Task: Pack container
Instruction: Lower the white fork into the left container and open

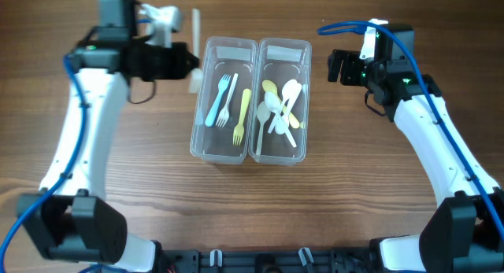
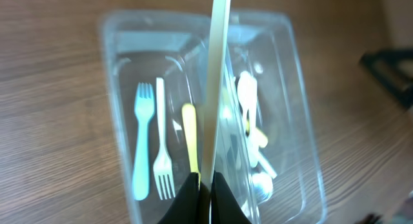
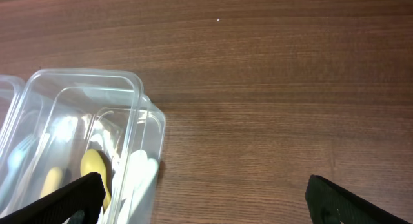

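The left gripper shifts to the right in the overhead view, then down over the fork container (image 1: 226, 102) (image 2: 166, 124) next, since the cream utensil still hangs outside the fork container's side.
Two clear plastic containers stand side by side. The left container (image 1: 224, 43) holds a blue fork (image 1: 216, 100), a white fork (image 1: 228, 96) and a yellow fork (image 1: 242, 116). The right container (image 1: 285, 45) holds several white and yellow spoons (image 1: 282, 108). My left gripper (image 1: 187, 62) is shut on a long cream plastic utensil (image 1: 194, 29), held just left of the left container. In the left wrist view the utensil (image 2: 216, 75) runs up from the jaws (image 2: 206, 198) over the containers (image 2: 113, 121). My right gripper (image 1: 340, 67) is open and empty, right of the containers (image 3: 206, 198).
The wooden table (image 1: 118, 186) lies all around the containers. The right wrist view shows the right container's corner (image 3: 139, 88) with a yellow spoon (image 3: 95, 166) inside, and bare wood to its right.
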